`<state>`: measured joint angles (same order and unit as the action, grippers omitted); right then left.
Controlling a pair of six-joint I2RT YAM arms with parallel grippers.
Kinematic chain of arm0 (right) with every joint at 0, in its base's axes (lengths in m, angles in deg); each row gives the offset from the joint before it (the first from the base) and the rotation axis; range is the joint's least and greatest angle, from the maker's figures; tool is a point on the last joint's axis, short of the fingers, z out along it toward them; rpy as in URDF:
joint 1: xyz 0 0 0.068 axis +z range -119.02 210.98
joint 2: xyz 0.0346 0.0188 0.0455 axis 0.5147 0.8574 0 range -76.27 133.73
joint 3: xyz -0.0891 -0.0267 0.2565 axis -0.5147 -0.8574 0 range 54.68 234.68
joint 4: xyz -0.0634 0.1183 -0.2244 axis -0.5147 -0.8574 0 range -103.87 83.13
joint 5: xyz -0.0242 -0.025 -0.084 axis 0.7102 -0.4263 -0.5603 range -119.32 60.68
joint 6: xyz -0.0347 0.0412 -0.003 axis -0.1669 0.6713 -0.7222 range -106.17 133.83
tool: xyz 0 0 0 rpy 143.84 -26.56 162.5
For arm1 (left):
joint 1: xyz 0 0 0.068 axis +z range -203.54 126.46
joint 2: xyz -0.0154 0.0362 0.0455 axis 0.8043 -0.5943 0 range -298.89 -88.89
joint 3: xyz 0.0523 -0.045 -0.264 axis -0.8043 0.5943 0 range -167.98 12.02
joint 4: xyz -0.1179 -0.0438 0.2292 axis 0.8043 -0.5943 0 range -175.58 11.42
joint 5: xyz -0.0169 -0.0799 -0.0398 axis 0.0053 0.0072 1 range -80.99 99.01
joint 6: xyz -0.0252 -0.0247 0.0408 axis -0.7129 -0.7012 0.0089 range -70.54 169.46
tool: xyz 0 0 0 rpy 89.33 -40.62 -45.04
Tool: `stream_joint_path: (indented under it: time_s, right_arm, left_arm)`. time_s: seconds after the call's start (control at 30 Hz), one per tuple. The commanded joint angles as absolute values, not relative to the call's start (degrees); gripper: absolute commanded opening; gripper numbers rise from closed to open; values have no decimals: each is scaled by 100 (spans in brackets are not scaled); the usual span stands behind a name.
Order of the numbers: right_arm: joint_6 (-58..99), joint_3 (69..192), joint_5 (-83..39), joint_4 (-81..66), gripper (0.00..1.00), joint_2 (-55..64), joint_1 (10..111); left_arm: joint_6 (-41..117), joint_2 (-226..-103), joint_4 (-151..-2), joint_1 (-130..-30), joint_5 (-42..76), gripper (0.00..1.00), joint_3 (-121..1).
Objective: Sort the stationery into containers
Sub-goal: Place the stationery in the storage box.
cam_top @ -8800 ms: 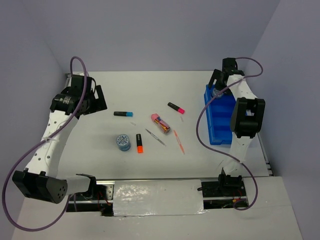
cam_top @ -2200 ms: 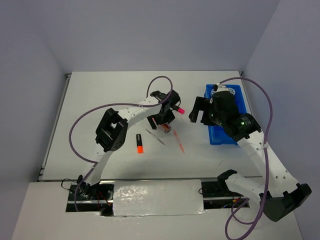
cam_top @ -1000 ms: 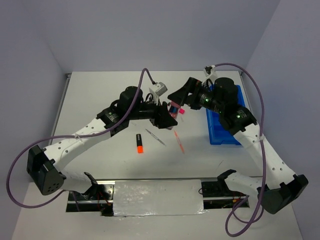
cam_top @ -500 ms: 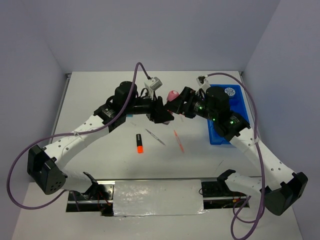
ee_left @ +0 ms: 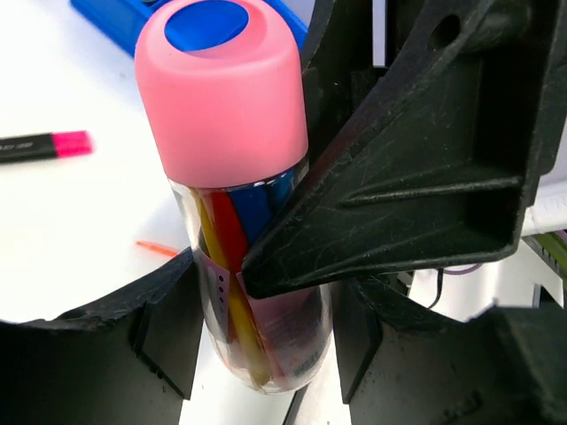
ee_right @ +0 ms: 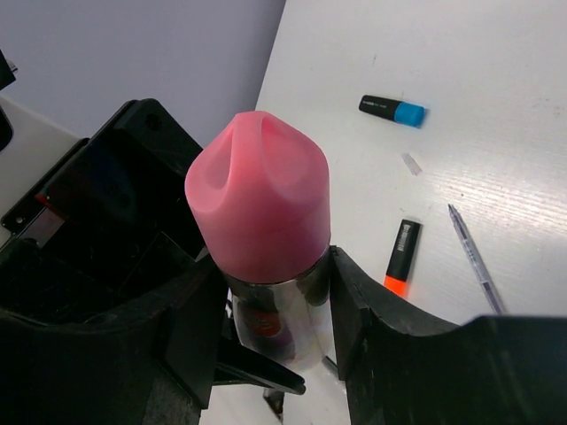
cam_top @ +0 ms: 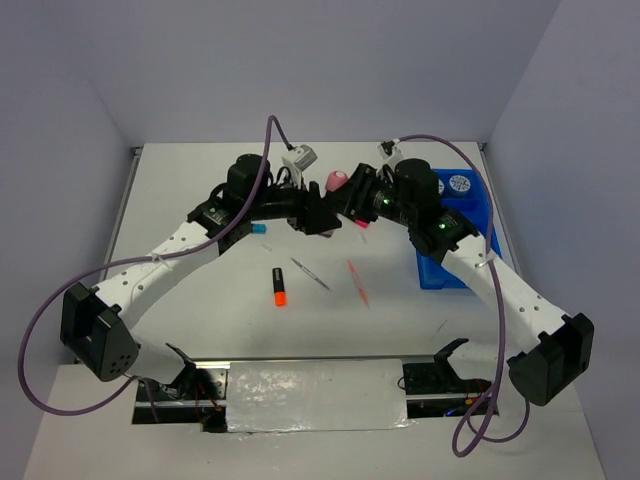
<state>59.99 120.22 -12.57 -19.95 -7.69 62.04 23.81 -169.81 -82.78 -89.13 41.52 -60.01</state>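
My right gripper is going down and to the right in the top view next, and will release the pink case (cam_top: 337,181) beside the patterned disc (cam_top: 459,184), where the blue tray has room.
The pink case (cam_top: 337,181), a clear tube with a pink cap, is held in the air over the middle of the table. My left gripper (cam_top: 318,212) and right gripper (cam_top: 352,198) meet on it. In the left wrist view the case (ee_left: 226,106) stands between my left fingers (ee_left: 168,328), with a right finger crossing in front. In the right wrist view my right fingers (ee_right: 354,301) press both sides of the case (ee_right: 261,199). The blue tray (cam_top: 450,240) lies at the right with two patterned discs (cam_top: 459,184) in it.
On the table lie a blue-ended marker (cam_top: 258,228), an orange-ended marker (cam_top: 279,287), a grey pen (cam_top: 311,274), a pink pen (cam_top: 357,282) and a pink-ended marker (ee_left: 40,146). Walls close the table on the left, back and right.
My left gripper lifted the pink case off the table. My right gripper came over from the tray and closed round the case. Both have drifted slightly back and left.
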Motion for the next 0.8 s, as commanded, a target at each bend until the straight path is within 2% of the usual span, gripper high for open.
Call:
stream_joint_path:
  time_s: [0.0, 0.03, 0.07, 0.13, 0.17, 0.27, 0.33, 0.43, 0.53, 0.77]
  right_arm:
    - [6261, 12385, -1542, -1329, 0, -596, 6026]
    - [6392, 12333, -1569, -1259, 0, -639, 5894]
    - [6471, 12228, -1622, -1267, 0, -675, 5771]
    - [6603, 12157, -2113, -1512, 0, -788, 5288]
    - [6656, 12122, -2349, -1922, 0, -833, 5112]
    - [6788, 11963, -3359, -2495, 0, -982, 4304]
    - [6894, 11745, -3950, -2542, 0, -991, 3653]
    - [7288, 11717, -5071, -2883, 0, -694, 3144]
    - [8070, 11752, -5584, -3191, 0, -194, 2774]
    - [8827, 12419, -5420, -3658, 0, 967, 2396]
  left_arm:
    - [2713, -16790, -8241, -9151, 4559, 52, -6408]
    - [2722, -16782, -8444, -9142, 4296, 64, -6470]
    - [2731, -16782, -8655, -9116, 3676, 98, -6549]
    - [2740, -16834, -9419, -9072, 2900, 99, -6856]
    - [2696, -16860, -9709, -8985, 2043, 99, -6979]
    - [2372, -17001, -10904, -8651, 521, 99, -7419]
    - [2117, -16993, -11510, -8257, 295, 99, -7525]
    - [2046, -16695, -11751, -8017, 207, 99, -7385]
    - [2203, -16398, -11997, -7964, 189, 99, -7220]
    - [2441, -15921, -12393, -7955, 330, 99, -7034]
